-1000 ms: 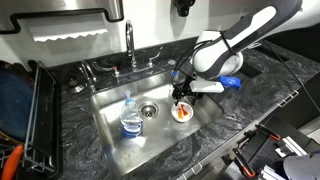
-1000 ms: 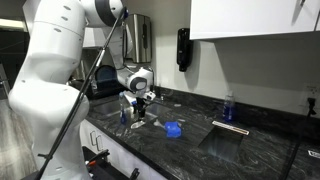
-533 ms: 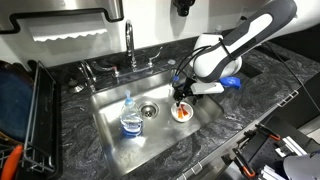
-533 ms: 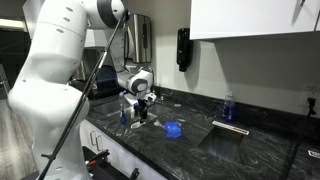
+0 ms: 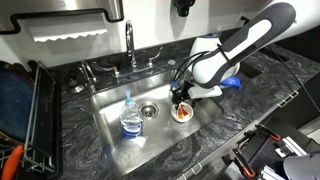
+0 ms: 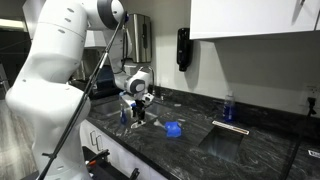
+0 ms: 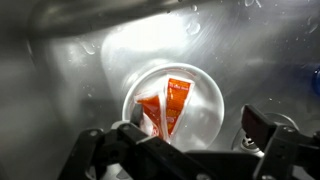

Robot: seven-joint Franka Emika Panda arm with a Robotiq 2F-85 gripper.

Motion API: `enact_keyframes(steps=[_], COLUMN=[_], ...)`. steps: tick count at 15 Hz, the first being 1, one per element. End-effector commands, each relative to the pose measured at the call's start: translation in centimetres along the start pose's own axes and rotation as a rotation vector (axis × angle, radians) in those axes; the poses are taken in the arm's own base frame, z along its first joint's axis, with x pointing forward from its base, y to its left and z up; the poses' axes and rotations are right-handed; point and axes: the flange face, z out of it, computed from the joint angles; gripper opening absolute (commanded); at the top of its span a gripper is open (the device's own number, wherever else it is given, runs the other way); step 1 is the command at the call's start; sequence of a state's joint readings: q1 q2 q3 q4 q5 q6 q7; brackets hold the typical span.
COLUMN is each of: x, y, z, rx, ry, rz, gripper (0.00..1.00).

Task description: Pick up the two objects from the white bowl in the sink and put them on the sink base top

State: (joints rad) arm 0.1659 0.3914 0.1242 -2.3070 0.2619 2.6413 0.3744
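The orange-red packets are inside the white bowl [image 5: 182, 114] [image 7: 175, 103] below my open fingers. I will next move my gripper down past the bowl's rim, onto where they overlap.
The white bowl [image 7: 175, 103] sits on the floor of the steel sink [image 5: 110, 135], to the right of the drain [image 5: 149, 111]. Two orange-red packets [image 7: 168, 108] lie in it, side by side and partly overlapping. In an exterior view the bowl [image 5: 182, 114] shows orange inside. My gripper [image 7: 192, 135] is open, with one finger at the bowl's left edge and the other beyond its right rim. It hangs just above the bowl [image 5: 181, 98] and holds nothing. It also shows in an exterior view [image 6: 137, 112]. The dark marbled countertop [image 5: 250, 95] surrounds the sink.
A clear bottle with a blue tint [image 5: 131, 119] stands in the sink left of the drain. A blue object [image 5: 231, 83] lies on the countertop behind my arm and shows in both exterior views [image 6: 173, 128]. The chrome faucet [image 5: 130, 45] stands at the back; a black dish rack [image 5: 20, 115] is at far left.
My gripper has dropped a little lower toward the bowl. The bowl, packets and bottle have not moved.
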Motion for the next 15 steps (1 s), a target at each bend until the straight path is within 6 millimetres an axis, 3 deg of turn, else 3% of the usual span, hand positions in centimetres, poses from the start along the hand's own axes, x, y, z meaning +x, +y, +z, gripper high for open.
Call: enact_keyframes(steps=[1, 7, 12, 13, 15], x=[0.6, 1.7, 2.6, 2.8, 3.2], y=[-0.5, -0.5, -0.7, -0.6, -0.4], z=[2.3, 5.4, 6.9, 6.9, 7.2], rx=[-0.04, -0.085, -0.094, -0.096, -0.105], ry=[0.047, 0.148, 0.183, 0.184, 0.187], rz=[0.025, 0.041, 0.03, 0.029, 0.031], gripper=[1.0, 1.0, 1.0, 0.75, 0.67])
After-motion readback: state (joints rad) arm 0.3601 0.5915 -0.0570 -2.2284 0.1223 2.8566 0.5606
